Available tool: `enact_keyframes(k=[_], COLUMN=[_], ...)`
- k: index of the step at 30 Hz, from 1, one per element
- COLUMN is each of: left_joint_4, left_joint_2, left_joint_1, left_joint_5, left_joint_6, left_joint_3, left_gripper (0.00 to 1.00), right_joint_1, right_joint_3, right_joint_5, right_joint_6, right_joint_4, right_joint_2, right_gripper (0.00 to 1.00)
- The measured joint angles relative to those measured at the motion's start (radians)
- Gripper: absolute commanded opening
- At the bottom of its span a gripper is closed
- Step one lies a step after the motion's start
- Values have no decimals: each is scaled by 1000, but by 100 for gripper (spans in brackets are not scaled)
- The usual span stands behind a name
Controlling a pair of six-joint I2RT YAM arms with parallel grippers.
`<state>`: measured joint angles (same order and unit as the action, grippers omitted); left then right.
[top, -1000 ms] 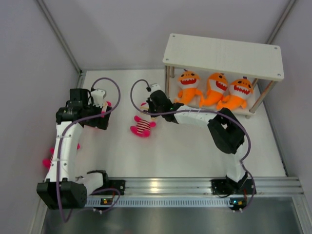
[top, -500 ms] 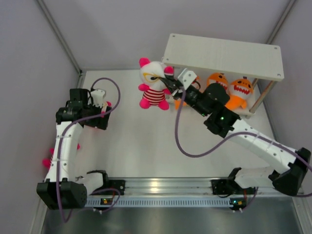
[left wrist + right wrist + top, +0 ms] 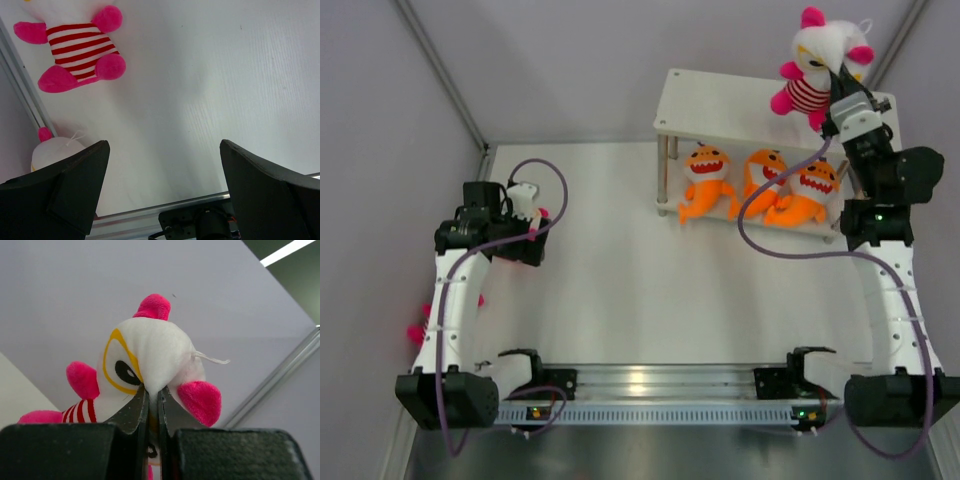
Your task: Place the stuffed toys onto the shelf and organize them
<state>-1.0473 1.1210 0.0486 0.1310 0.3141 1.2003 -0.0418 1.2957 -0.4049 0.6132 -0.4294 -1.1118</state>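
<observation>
Next I will lower my right gripper and shift it toward the shelf's side, over the bare top board's end there, since the doll still hangs above the top board.
The pale wood shelf [image 3: 720, 105] stands at the back right. Three orange sharks [image 3: 705, 185] [image 3: 763, 180] [image 3: 810, 190] sit on its lower tier. My right gripper [image 3: 832, 80] is shut on the head of a white-headed doll [image 3: 818, 62] and holds it in the air above the right end of the top board; it fills the right wrist view [image 3: 150, 360]. My left gripper [image 3: 528, 222] is open and empty at the far left, above another doll [image 3: 80, 47] lying on the table. A third doll's head [image 3: 50, 150] shows by the left rail.
A metal rail [image 3: 650, 380] runs along the near edge with both arm bases. A pink limb [image 3: 418, 332] pokes out beside the left arm. Grey walls close in the table at left, back and right.
My right arm lifted the doll from the table's middle, swung it up and right, and now holds it over the shelf's top right. The left arm has not moved.
</observation>
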Motion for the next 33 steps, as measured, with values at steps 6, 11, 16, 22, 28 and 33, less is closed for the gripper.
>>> enact_keyframes(k=[6,11,16,22,28,33], left_joint_4=[0,0,2,2,2,3], left_joint_2=[0,3,37,69,68,68], left_joint_1=[0,0,0,0,0,0], left_joint_5=[7,7,11,11,10,11], left_joint_6=[5,7,7,6,7,6], left_joint_3=[0,0,0,0,0,0], left_gripper=[98,98,98,98,98,98], right_joint_1=[215,327,391,404,411,412], right_joint_3=[-16,-16,-87,-178,-224,-237], right_joint_5=[-158,-240,-276,-298,-291,-267], right_joint_6=[47,53,61,68,56,41], right_joint_4=[-160,-203,-217,-247,-320,-359], right_joint_2=[-42,-105,-103,-88,-86,-86], right_gripper=[0,0,0,0,20,38])
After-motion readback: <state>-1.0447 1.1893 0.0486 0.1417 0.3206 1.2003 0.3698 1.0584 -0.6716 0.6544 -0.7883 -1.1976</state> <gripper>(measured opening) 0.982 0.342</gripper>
